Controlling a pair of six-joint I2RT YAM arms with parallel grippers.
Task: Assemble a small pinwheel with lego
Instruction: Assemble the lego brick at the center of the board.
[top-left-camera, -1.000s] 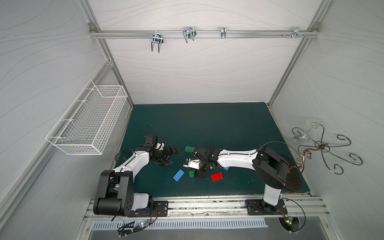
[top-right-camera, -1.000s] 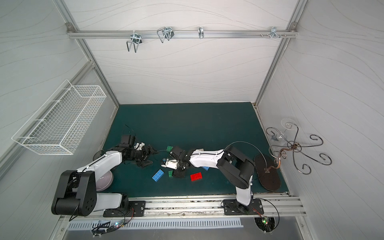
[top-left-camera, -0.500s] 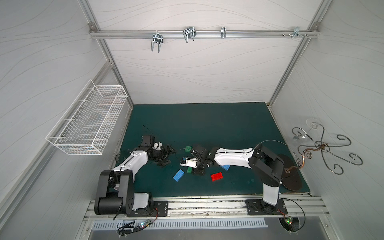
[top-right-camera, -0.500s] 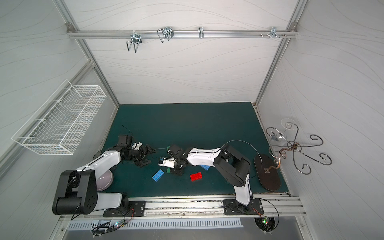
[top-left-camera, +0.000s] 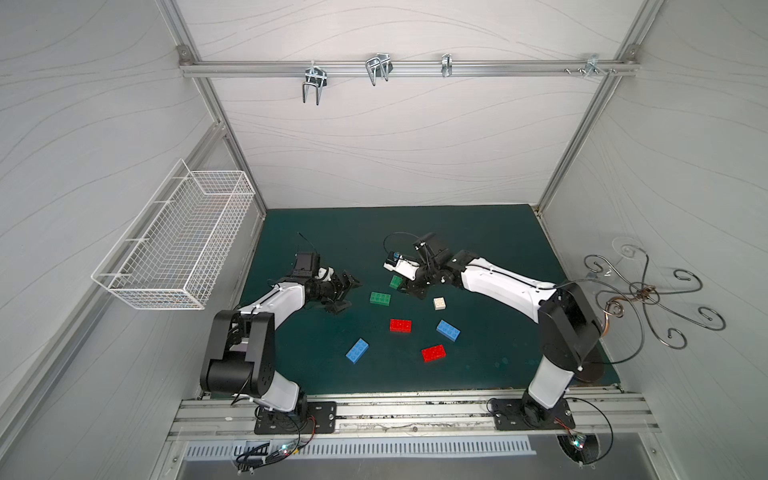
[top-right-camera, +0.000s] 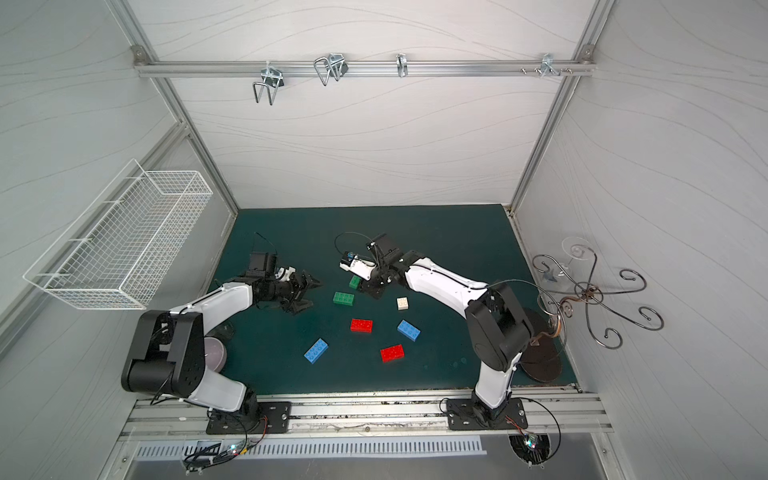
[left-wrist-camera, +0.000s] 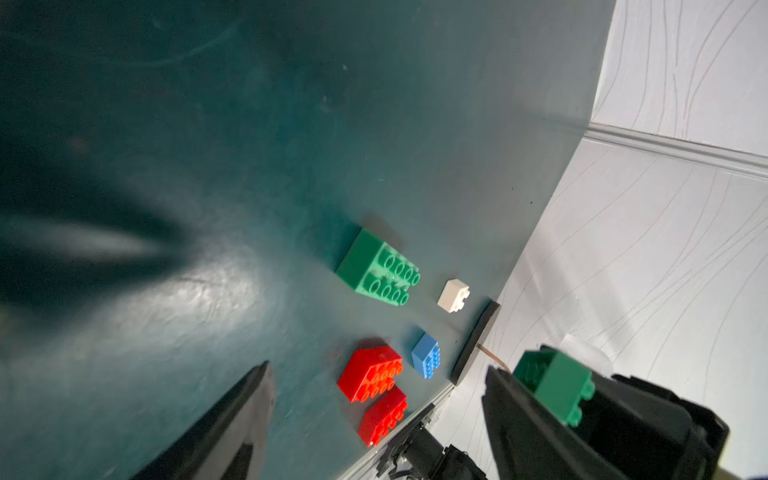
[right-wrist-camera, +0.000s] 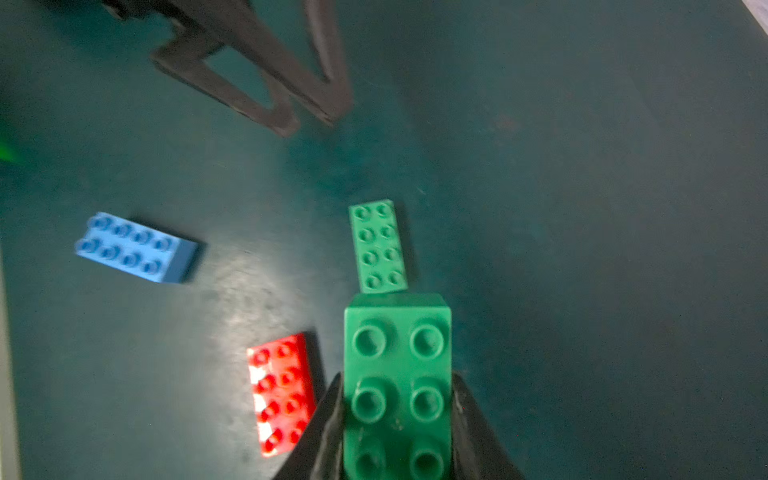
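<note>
I need to lower my right gripper next to the bare mat (top-left-camera: 397, 302) beside the end of the second green brick toward the white brick and let go of my brick, because that end is clear.
The lego lies loose on the dark green mat; no joined pinwheel shows. My right gripper (right-wrist-camera: 397, 415) is shut on a green brick (right-wrist-camera: 397, 365), held above the mat in both top views (top-left-camera: 395, 281) (top-right-camera: 354, 281). A second green brick (top-left-camera: 380, 298) (right-wrist-camera: 377, 247) lies just below and in front of it. Also on the mat are a white square brick (top-left-camera: 439, 303), two red bricks (top-left-camera: 400, 325) (top-left-camera: 433, 353) and two blue bricks (top-left-camera: 448, 330) (top-left-camera: 357, 350). To the left of the bricks, my left gripper (top-left-camera: 347, 293) (left-wrist-camera: 374, 419) is open with nothing between its fingers.
A white wire basket (top-left-camera: 174, 245) hangs on the left wall. A curly metal hook stand (top-left-camera: 640, 291) with a dark round base (top-left-camera: 590, 370) stands at the right edge of the mat. The metal rail (top-left-camera: 415, 411) runs along the front.
My right gripper shut on the green brick near the front middle and carried it up and toward the back, uncovering the red, white and blue bricks. The left gripper moved a little toward the back.
</note>
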